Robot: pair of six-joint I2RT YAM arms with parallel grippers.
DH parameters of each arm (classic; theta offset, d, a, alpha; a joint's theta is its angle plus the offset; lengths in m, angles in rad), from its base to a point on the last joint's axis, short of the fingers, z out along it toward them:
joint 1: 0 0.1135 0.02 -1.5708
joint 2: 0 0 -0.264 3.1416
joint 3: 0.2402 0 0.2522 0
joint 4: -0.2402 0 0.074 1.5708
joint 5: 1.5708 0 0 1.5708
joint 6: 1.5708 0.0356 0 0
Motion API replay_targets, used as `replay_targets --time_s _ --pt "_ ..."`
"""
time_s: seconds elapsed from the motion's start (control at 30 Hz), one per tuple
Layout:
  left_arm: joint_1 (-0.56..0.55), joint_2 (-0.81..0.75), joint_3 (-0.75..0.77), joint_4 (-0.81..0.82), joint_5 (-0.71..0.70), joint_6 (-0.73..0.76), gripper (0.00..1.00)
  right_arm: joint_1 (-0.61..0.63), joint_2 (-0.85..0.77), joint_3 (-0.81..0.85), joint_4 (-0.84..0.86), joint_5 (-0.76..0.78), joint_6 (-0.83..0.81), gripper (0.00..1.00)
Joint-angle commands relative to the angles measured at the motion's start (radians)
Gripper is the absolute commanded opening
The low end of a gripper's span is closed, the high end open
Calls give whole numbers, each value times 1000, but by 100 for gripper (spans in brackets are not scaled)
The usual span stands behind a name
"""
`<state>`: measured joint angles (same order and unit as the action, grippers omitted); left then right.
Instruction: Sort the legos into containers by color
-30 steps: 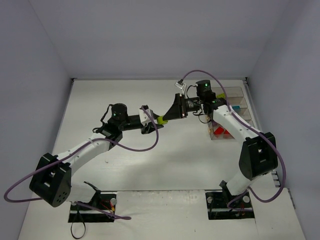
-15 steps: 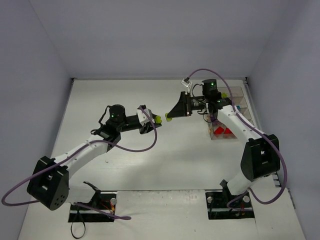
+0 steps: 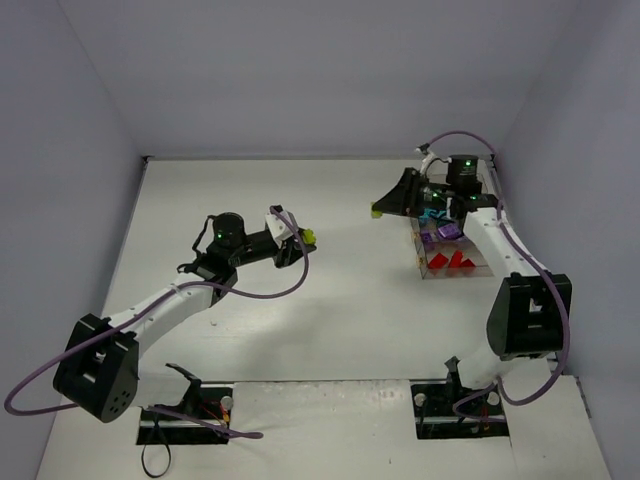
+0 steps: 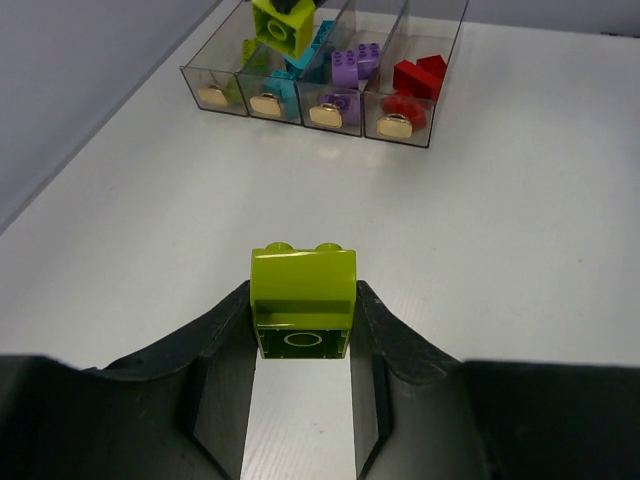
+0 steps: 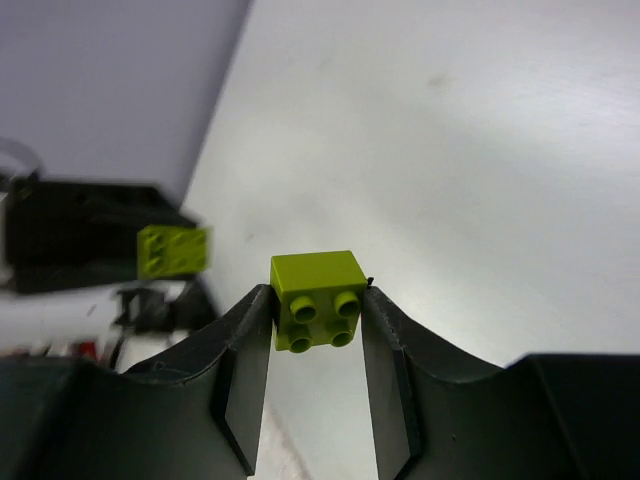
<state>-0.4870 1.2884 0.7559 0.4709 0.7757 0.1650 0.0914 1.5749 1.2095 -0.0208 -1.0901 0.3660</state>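
My right gripper swings across, moves down and releases next, since the far bin with matching lime legos lies below it and to its right in the top view.
My left gripper [image 3: 302, 241] is shut on a lime green lego [image 3: 309, 237] and holds it above the table's middle; the left wrist view shows this lego [image 4: 302, 278] pinched between the fingers [image 4: 225, 340]. My right gripper [image 3: 383, 208] is shut on a second lime lego [image 3: 376, 209], held in the air just left of the containers [image 3: 423, 268]; the right wrist view shows that lego [image 5: 315, 283] studs toward the camera. The four joined clear bins [image 4: 362, 112] hold lime, teal [image 4: 312, 55], purple [image 4: 355, 62] and red legos [image 4: 418, 75], one colour per bin.
The grey walls close in the table at the back and sides. The bin row lies along the right edge. The left gripper and its lime lego [image 5: 173, 250] show blurred at the left of the right wrist view.
The two grippers were joined at one lime clump and have pulled apart. The right one swung right toward the bins with one lime lego; the left drew back slightly with the other.
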Motion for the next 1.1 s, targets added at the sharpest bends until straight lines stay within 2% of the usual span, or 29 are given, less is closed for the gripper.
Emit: replay_targets --time_s 0.0,0.13,0.23,0.33,0.5,0.6,0.73,0.87,0.93,0.97,1.0,1.07 --pt "1 -43 5 118 -33 -123 0 -87 -27 79 38 325 -16 0" --pt "-4 -99 -35 123 -102 -209 0 -124 28 160 42 678 -53 0" --pt "-5 -135 -56 66 -137 -243 0 -131 100 220 67 827 -85 0" --pt "-7 -188 -59 -16 -185 -278 0 -142 192 294 76 897 -133 0" --pt "-9 -238 -76 -92 -233 -323 0 -145 331 406 81 938 -188 2" --pt "-9 -261 -87 -106 -239 -346 0 -147 388 433 81 977 -197 9" --pt "-10 -264 -90 -117 -243 -358 0 -147 450 469 81 977 -205 23" --pt "-10 -264 -84 -123 -254 -357 0 -147 497 492 81 983 -222 27" --pt "-10 -264 -79 -132 -257 -351 0 -147 504 504 81 984 -231 33" --pt "-12 -259 -76 -133 -259 -348 0 -147 507 510 79 983 -239 43" --pt "-12 -259 -76 -133 -259 -348 0 -147 507 513 79 983 -239 43" --pt "-10 -250 -73 -130 -257 -348 0 -148 504 515 75 977 -246 53"
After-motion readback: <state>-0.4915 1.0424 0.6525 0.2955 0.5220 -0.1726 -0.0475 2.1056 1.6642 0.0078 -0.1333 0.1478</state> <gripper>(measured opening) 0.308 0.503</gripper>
